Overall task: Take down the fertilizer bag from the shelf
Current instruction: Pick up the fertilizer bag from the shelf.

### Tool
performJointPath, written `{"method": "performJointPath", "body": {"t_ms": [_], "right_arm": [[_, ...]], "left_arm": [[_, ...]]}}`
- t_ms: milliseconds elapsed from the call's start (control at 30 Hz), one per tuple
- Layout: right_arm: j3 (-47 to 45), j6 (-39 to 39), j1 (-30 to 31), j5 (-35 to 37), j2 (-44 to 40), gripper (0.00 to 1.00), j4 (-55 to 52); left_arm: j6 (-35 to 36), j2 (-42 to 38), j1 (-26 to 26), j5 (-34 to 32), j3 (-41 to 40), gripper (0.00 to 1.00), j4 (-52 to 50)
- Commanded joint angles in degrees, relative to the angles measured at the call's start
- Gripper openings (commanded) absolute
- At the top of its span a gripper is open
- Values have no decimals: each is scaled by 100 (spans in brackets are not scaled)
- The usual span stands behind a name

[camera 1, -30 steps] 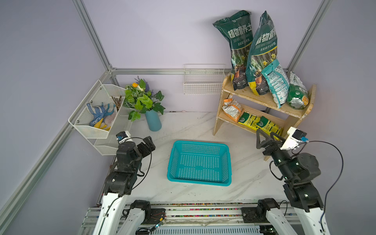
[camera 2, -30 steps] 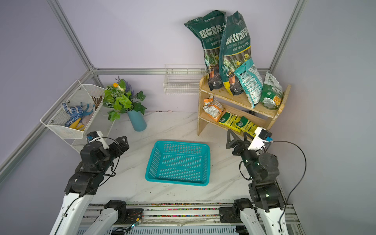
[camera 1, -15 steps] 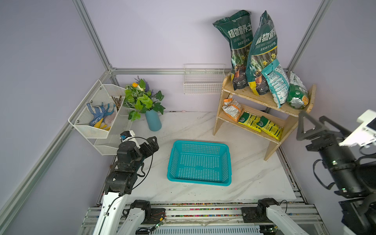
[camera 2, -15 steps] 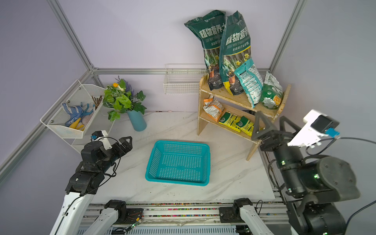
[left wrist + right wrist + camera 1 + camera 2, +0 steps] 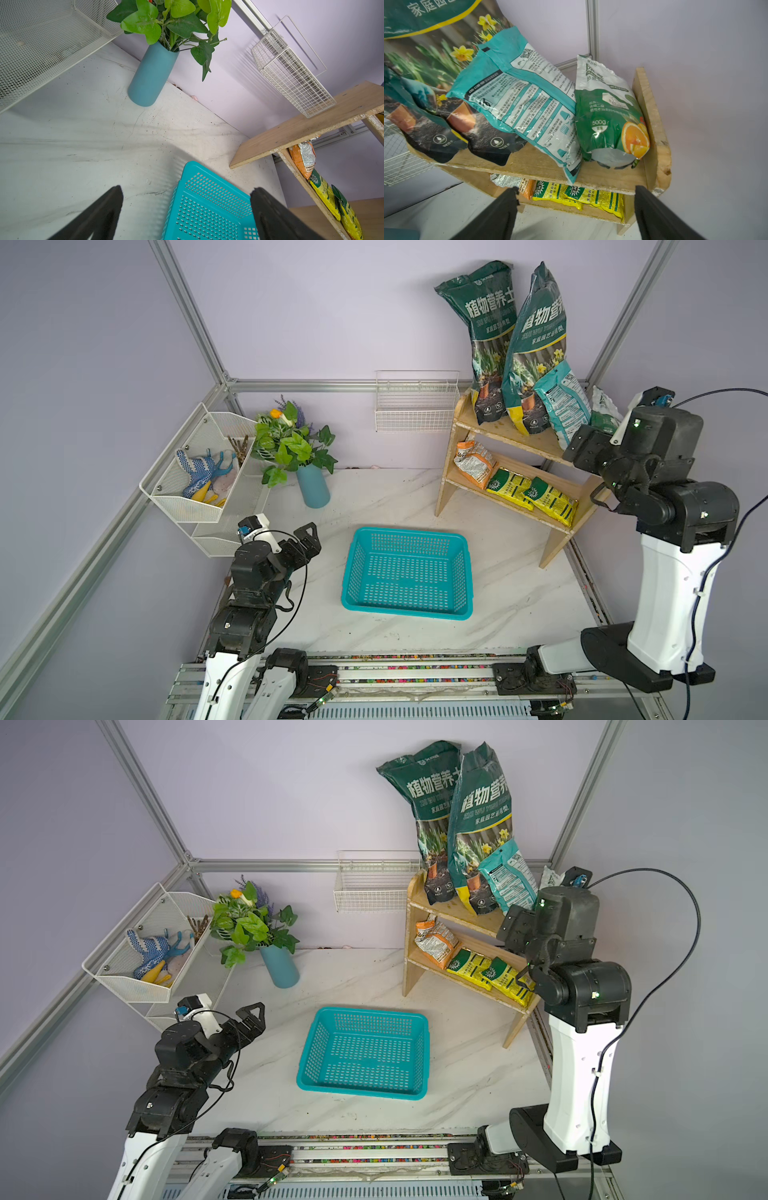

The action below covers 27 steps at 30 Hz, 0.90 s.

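Note:
I should next move my right gripper outward, toward the shelf's end board, onto the small green bag's lower front [image 5: 600,128], as that bag sits outward of it.
The pale wooden shelf [image 5: 446,489] [image 5: 411,969] stands at the back right. On its upper tier, two tall dark green bags [image 5: 490,344] lean on the wall. Beside them are a teal-and-white bag [image 5: 561,406] [image 5: 519,108] and a small green bag with an orange printed on it [image 5: 608,120] [image 5: 602,414]. I cannot tell which one is the fertilizer bag. My right gripper [image 5: 576,188] [image 5: 582,445] hovers open before the upper tier's right end, touching nothing. My left gripper [image 5: 305,537] [image 5: 187,189] is open and empty, high over the table left of the basket.
A teal basket [image 5: 407,572] [image 5: 207,207] sits mid-table. Two yellow packets [image 5: 532,493] and an orange one [image 5: 473,462] lie on the lower tier. A blue vase with a plant [image 5: 313,489], a white wire wall basket [image 5: 415,406] and white mesh bins [image 5: 199,472] line the back and left.
My right arm has risen from in front of the shelf's lower tier to the upper tier's right end. My left gripper has crept slightly toward the basket.

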Motion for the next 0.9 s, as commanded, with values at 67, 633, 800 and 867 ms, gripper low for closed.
{"method": "performJointPath", "body": {"t_ms": [67, 633, 800, 867], "right_arm": [[446, -122, 15, 590, -16, 93, -90], [933, -175, -380, 620, 1097, 93, -34], [916, -66, -777, 320, 1181, 91, -60], [860, -60, -901, 186, 1198, 91, -55]], "left_arm": [[-56, 93, 13, -2, -268, 100, 82], [-142, 608, 12, 244, -206, 100, 161], [-144, 601, 13, 240, -202, 100, 160], [-149, 600, 17, 244, -201, 100, 161]]}}
